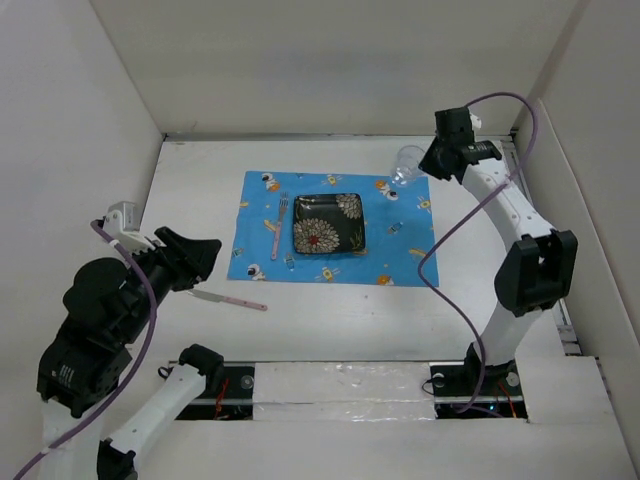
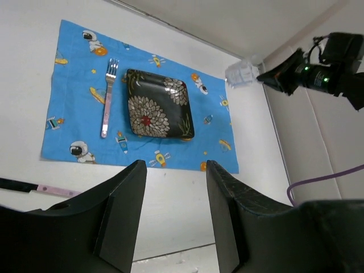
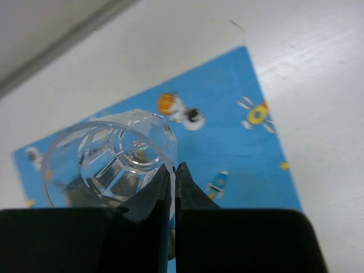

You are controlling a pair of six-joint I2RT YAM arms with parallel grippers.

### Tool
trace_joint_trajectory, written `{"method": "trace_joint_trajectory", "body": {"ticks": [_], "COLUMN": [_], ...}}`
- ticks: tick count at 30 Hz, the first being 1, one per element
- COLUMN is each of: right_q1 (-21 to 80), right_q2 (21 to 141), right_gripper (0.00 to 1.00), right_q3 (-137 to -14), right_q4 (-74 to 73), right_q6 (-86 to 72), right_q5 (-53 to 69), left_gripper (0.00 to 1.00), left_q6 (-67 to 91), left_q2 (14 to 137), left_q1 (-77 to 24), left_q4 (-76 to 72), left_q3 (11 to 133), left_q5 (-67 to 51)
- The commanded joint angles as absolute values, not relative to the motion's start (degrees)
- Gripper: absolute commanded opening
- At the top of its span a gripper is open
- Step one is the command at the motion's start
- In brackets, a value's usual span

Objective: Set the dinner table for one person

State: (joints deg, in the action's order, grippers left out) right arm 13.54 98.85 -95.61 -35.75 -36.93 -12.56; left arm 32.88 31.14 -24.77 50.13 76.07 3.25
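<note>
My right gripper should next lower the tilted glass to the mat's far corner, which is bare beside the plate (image 1: 328,223) below, then set the glass upright and release its rim.
The dinner table (image 1: 330,320) is a plain white top. On it lies a blue cartoon placemat (image 1: 400,250) with a dark floral square plate (image 1: 328,223) and a pink-handled fork (image 1: 278,228) to the plate's left. A pink-handled knife (image 1: 232,298) lies on the bare table off the mat's front left corner. My right gripper (image 3: 173,168) is shut on the rim of a clear glass (image 3: 108,156), held tilted above the mat's far right corner (image 1: 408,165). My left gripper (image 2: 175,166) hangs open and empty over the front left of the table, near the knife (image 2: 34,187).
White walls enclose the table on the left, back and right. The right arm (image 1: 520,250) stands along the right side. The arm bases sit on a rail at the near edge (image 1: 340,385).
</note>
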Motion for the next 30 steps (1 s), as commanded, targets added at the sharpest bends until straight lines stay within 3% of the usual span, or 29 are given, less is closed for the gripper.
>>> {"method": "trace_joint_trajectory", "body": {"ticks": [1, 11, 26, 30], "right_q1": [11.3, 4.9, 6.1, 6.7], "right_q2": [102.7, 114.7, 124.9, 125.2], "right_gripper": [0.0, 0.0, 0.0, 0.16], "right_q3": [-96.9, -106.1, -115.9, -116.1], "right_q4": [-40.3, -39.7, -43.0, -43.5], "right_q6": [-31.6, -29.3, -28.2, -27.9], "right_q5": [-11.2, -8.0, -11.9, -12.4], "left_gripper": [0.43, 0.42, 0.42, 0.43], "left_q6": [33.4, 35.3, 36.1, 35.9], "left_q2": [33.9, 37.7, 39.1, 39.1], "left_q1": [-25.1, -25.1, -25.1, -25.1], "left_q4": [42.5, 35.7, 34.2, 34.4], "left_q3": [74.6, 70.1, 67.3, 67.3], "left_q5": [6.0, 4.9, 6.2, 6.5]}}
